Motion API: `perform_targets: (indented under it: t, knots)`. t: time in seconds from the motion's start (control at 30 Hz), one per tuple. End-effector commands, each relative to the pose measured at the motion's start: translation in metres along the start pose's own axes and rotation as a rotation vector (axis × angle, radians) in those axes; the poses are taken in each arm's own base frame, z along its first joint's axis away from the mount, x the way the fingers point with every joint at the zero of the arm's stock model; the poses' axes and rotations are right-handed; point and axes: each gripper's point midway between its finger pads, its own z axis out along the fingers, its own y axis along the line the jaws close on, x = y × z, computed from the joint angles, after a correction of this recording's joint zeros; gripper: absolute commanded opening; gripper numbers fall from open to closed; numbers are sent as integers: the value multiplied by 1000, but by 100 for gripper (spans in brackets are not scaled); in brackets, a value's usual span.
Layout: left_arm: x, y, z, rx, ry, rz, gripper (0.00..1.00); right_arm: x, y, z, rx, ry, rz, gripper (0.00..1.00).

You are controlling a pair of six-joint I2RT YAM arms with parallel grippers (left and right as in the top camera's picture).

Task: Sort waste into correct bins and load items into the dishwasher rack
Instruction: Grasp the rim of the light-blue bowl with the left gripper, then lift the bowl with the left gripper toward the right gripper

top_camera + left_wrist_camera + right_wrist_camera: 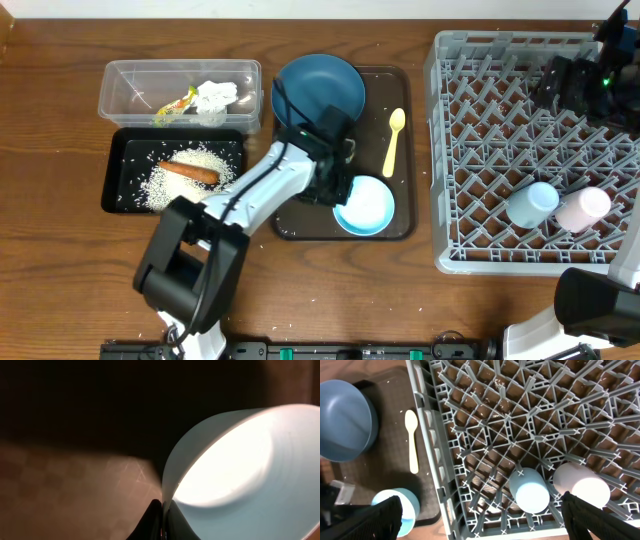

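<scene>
The left gripper needs to rise, move slightly outward and then go down to the bare tray beside the spoon (pixel 393 140). The pale-blue bowl (pixel 367 207) has room there, and the gripper should then let go of the bowl's rim.
My left gripper (pixel 336 190) (pixel 162 510) is shut on the rim of the small pale-blue bowl (pixel 367 207) (pixel 240 475), which is tilted over the brown tray. The big dark-blue bowl (pixel 318 88) and yellow spoon (pixel 393 140) lie on that tray. The light-blue cup (pixel 531 202) (pixel 530 491) and pink cup (pixel 582 209) (pixel 582 485) sit upside down in the grey rack (pixel 500 60) (pixel 485 425). My right gripper (pixel 575 85) (pixel 482 515) is open and empty above the rack. Tissue (pixel 215 95) and wrapper (pixel 172 108) lie in the clear tub (pixel 130 85). Rice (pixel 190 185) and carrot (pixel 190 171) lie in the black tray (pixel 125 150).
The brown serving tray (pixel 400 225) (pixel 390 390) sits between the bins and the rack. The right wrist view also shows the dark-blue bowl (pixel 342 417), the spoon (pixel 412 440) and the pale-blue bowl (pixel 402 505). A few rice grains are scattered on the table.
</scene>
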Motion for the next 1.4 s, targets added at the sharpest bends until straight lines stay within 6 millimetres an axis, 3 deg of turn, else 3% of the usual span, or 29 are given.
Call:
perform_targets:
  t: [0.0,0.37,0.77,1.13,1.37]
  knots:
    - [-13,-14,-27,115,-51,-7,6,1,5,3,0,7,-28,99]
    - [-17,-33,-49,420,-19,-74,6,-2,21,4,-52,-5,-52,99]
    - [-42,-51,-116,910,-96,-60,6,-1,64,1,-229,-15,-152,99]
    - [-49,-45,-121,922,-132,-52,6,0,74,0,-266,-14,-169,99]
    - [-56,-41,-118,883,-171,-36,6,0,94,-1,-314,-28,-212,99]
